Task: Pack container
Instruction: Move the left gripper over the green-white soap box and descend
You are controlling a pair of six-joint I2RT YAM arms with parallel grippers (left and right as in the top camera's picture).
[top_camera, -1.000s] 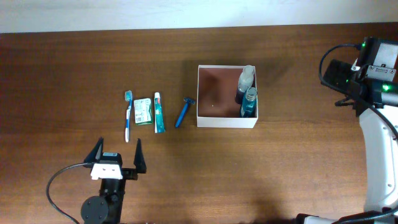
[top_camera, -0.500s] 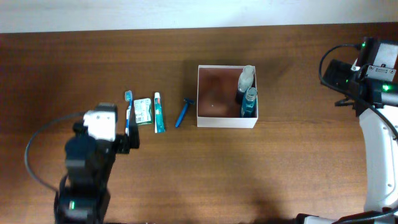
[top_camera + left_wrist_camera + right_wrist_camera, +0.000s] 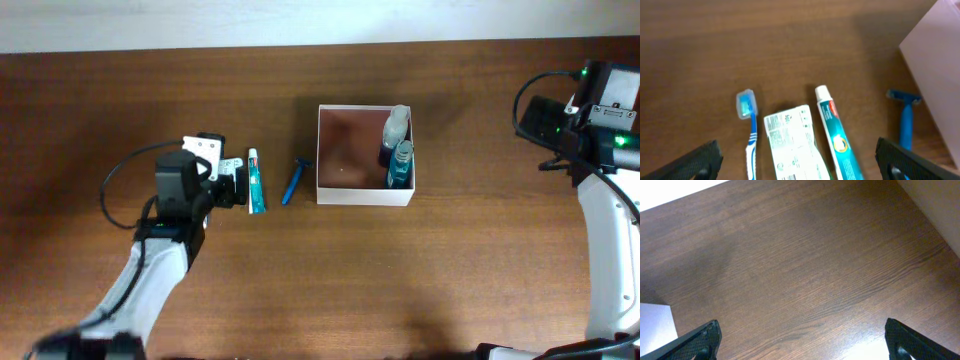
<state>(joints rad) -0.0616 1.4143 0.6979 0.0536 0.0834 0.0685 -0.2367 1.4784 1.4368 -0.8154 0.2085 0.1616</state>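
My left gripper moves down to the packet next and closes across its width. The green-and-white packet [image 3: 792, 142] lies between the toothbrush and the toothpaste tube.
The container [image 3: 364, 196], a square white box with a reddish-brown inside, stands at mid-table and holds two bottles [image 3: 397, 128] at its right side. To its left lie a blue razor [image 3: 293, 182] and a toothpaste tube [image 3: 256, 183]. My left gripper [image 3: 232, 185] is open over the green-and-white packet [image 3: 792, 142], with the toothbrush [image 3: 749, 135], toothpaste [image 3: 837, 137] and razor [image 3: 905, 122] also in the left wrist view. It holds nothing there [image 3: 800, 165]. My right gripper [image 3: 802, 342] is open and empty over bare wood.
The right arm [image 3: 590, 110] stays at the table's far right, away from the box. A white corner of the box [image 3: 654, 325] shows at the lower left of the right wrist view, and its side wall [image 3: 940, 75] at the right of the left wrist view.
My left arm has swung from the table's front edge up and to the right, and its open gripper is now over the toothbrush and packet. The right arm has not moved.
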